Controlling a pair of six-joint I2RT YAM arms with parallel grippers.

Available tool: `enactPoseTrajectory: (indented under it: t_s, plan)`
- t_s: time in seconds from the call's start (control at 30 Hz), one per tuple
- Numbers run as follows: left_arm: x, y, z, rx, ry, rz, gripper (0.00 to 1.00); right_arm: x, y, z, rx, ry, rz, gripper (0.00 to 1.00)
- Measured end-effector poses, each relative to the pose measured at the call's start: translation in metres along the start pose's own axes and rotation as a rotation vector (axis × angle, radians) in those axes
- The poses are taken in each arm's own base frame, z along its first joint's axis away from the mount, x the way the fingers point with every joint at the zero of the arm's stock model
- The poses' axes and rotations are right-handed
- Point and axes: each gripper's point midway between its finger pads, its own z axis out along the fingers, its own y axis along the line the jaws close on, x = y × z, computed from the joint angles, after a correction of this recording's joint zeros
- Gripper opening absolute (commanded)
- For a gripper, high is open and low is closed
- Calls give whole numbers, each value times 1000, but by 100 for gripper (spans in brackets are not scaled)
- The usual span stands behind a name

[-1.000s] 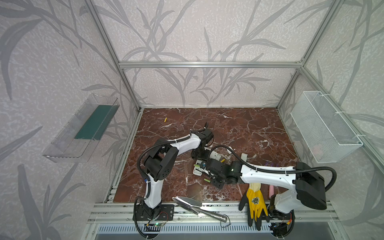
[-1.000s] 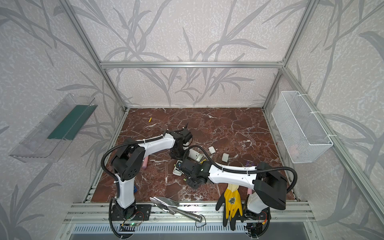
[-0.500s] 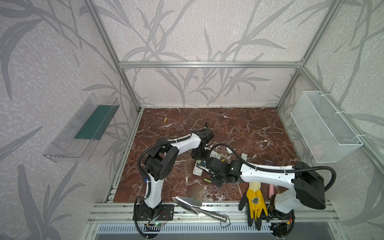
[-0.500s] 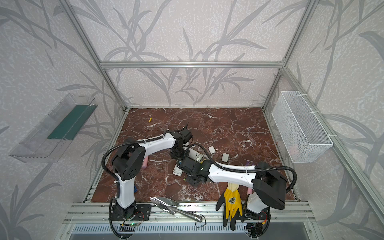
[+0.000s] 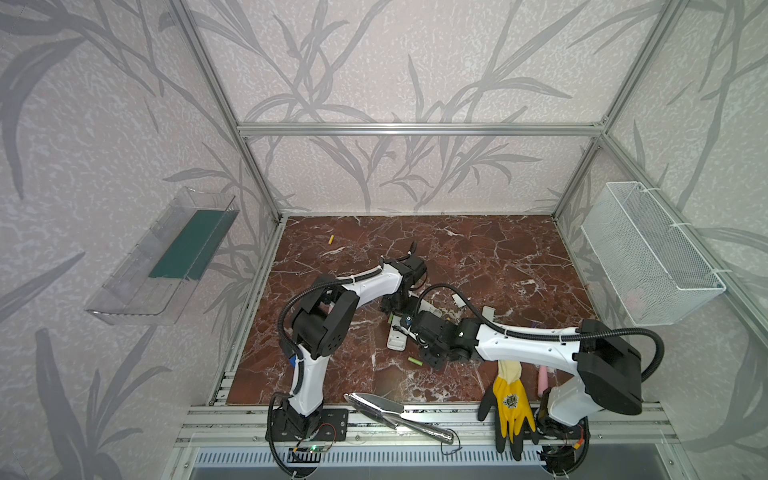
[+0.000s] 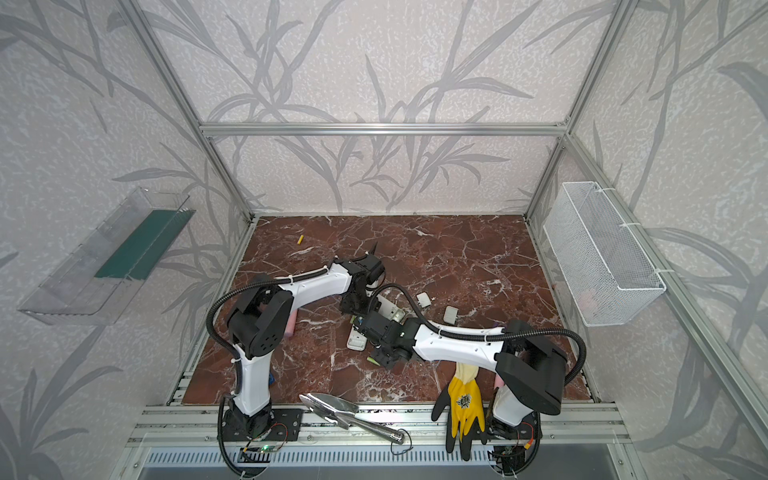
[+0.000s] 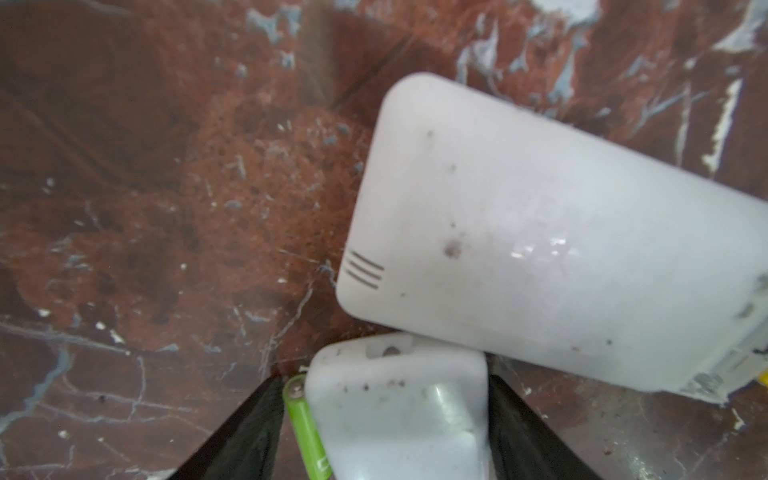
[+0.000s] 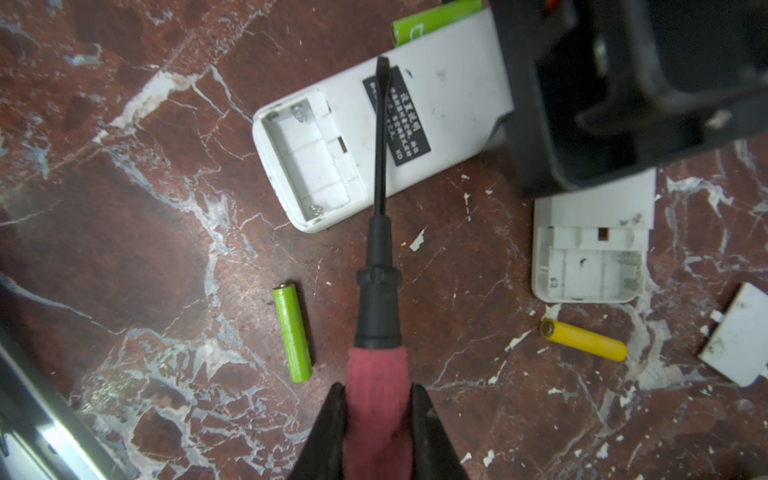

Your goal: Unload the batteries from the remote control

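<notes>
My right gripper moves off the first remote's label to the bare floor between green and yellow batteries next and releases the screwdriver [image 8: 376,291], since both remotes' battery bays are empty.
Two white remotes lie back side up with their battery bays open and bare: one [image 8: 436,95] [image 5: 397,338], the other [image 8: 590,257] [image 7: 540,232]. My left gripper [image 7: 382,415] [image 5: 392,309] stands open, its fingers on either side of the first remote's far end [image 7: 399,415] and a lime green battery [image 7: 307,428]. A second green battery [image 8: 292,332] [image 5: 414,361] and a yellow one [image 8: 582,340] lie loose on the floor. Another yellow battery [image 5: 331,239] lies far back. My right gripper [image 8: 378,415] [image 5: 432,358] is shut on the pink-handled screwdriver [image 8: 376,291], whose tip hangs over the first remote's label.
Two loose battery covers [image 5: 459,300] [image 5: 488,311] lie right of the remotes. A yellow glove [image 5: 509,399] and a metal trowel [image 5: 374,405] rest on the front rail. A wire basket [image 5: 648,257] hangs on the right wall, a clear shelf [image 5: 162,257] on the left.
The left gripper's jaws have spread wider round the remote's end. The right gripper with the screwdriver has shifted only slightly.
</notes>
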Motion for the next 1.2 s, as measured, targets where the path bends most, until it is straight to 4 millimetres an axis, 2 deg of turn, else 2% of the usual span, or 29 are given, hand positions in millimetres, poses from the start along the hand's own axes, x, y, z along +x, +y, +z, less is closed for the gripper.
enactPoseTrajectory:
  t_s: [0.33,0.57,0.73,0.97,1.2]
  plan:
    - [-2,4,1,-19,-6,11,80,1,-2,1,2,-10,6,0]
    - [-7,7,-3,-31,-21,19,86,7,-8,-10,2,-33,19,0]
    - [-18,5,-12,-30,-50,30,87,16,-14,-15,8,-42,39,0]
    - [-19,9,-13,-37,-50,29,88,32,-24,-20,14,-48,86,0]
    - [-20,13,-15,-45,-54,32,99,52,-25,-13,11,-22,147,0]
